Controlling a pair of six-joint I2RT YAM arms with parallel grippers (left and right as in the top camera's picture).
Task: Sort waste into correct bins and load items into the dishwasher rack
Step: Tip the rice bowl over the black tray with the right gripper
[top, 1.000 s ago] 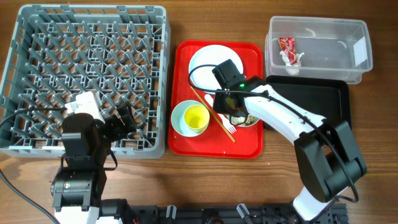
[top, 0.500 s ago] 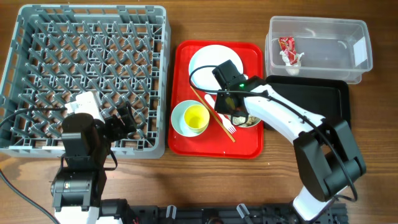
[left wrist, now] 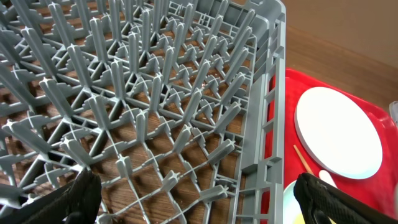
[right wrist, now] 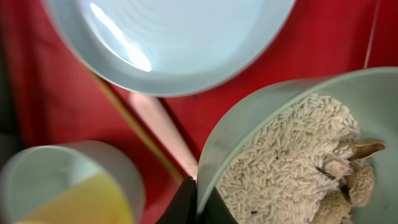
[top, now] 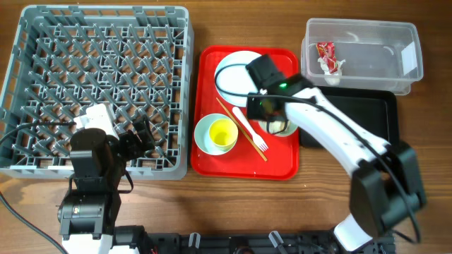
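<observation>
My right gripper tips the bowl out over the black tray next. The white plate point(top: 236, 70) point(right wrist: 177, 34) lies outward of the gripper, so it then moves over this plate to release.
My right gripper point(right wrist: 199, 202) is shut on the rim of a pale mint bowl point(right wrist: 298, 155) holding rice and beige food scraps. In the overhead view it point(top: 268, 113) holds this bowl point(top: 277, 127) over the right side of the red serving tray. The white plate point(top: 236, 70) lies at the tray's back. A second bowl point(top: 205, 134) with the yellow cup point(top: 222, 132) inside sits front left. The white fork point(top: 251, 134) and the wooden stick point(top: 236, 123) lie between the bowls. My left gripper point(left wrist: 202, 199) is open and empty over the grey dishwasher rack point(top: 42, 85).
The clear tub point(top: 374, 53) at the back right holds the red-and-white wrapper point(top: 326, 56). The black tray point(top: 360, 113) lies in front of it, partly under my right arm. The red serving tray point(top: 282, 166) sits between the rack and the black tray.
My right gripper has lifted the rice bowl and moved it slightly toward the back of the red tray. The left arm has not moved.
</observation>
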